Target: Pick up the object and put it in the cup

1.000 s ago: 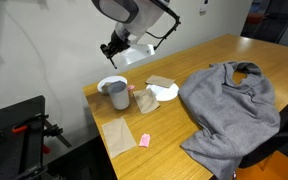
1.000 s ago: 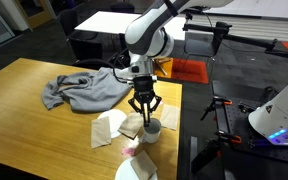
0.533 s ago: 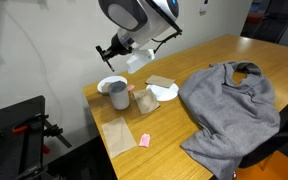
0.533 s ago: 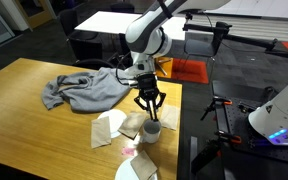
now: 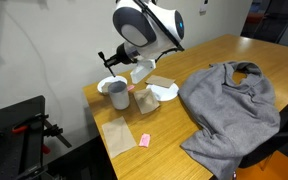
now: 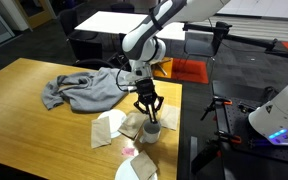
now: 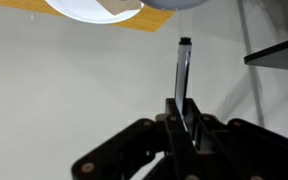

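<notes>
My gripper moves lower next and brings the pen's tip into the cup's opening to release the pen, because that tip is still outside the cup's rim.
My gripper (image 5: 120,70) is shut on the slim black marker pen (image 7: 182,72), which sticks out straight from between the jaws (image 7: 184,108). In both exterior views the gripper (image 6: 149,108) hangs pointing down just above the pale grey-blue cup (image 5: 118,96), which stands upright near the table's end (image 6: 152,131). In the wrist view a grey rounded edge that may be the cup (image 7: 180,4) shows at the top. The pen's tip is not visibly inside the cup.
A flat white dish (image 5: 110,82) lies next to the cup near the table edge (image 5: 92,100). Another white dish (image 5: 165,92), tan paper squares (image 5: 117,133), a small pink block (image 5: 144,139) and a large grey cloth (image 5: 229,105) lie on the wooden table.
My gripper has moved down and closer over the cup, still holding the pen. The cup and other items have not moved.
</notes>
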`<state>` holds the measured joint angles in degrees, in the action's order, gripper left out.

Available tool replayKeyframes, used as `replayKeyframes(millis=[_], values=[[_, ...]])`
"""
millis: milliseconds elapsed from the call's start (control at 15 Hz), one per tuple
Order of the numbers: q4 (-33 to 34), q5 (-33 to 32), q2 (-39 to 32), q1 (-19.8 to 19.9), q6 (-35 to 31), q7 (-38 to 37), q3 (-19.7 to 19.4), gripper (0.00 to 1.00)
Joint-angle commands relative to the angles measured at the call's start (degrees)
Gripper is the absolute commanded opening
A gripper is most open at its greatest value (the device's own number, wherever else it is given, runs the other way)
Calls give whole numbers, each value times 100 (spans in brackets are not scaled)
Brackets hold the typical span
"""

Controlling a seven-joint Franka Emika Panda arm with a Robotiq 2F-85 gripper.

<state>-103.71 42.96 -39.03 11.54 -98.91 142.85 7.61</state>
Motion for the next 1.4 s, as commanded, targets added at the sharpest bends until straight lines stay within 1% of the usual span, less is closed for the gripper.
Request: replayKeyframes(millis=[0, 200, 533, 867, 1133, 1333], values=[[448, 23, -350, -82, 193, 106, -67, 3], [732, -15, -613, -111, 210, 56, -43, 3], [1111, -27, -1014, -88, 456, -49, -14, 3], [1315, -43, -1259, -47, 856, -176, -46, 3], [1481, -133, -1444, -64, 1227, -463, -125, 3], [1472, -225, -1482, -97, 1214, -625, -200, 3]])
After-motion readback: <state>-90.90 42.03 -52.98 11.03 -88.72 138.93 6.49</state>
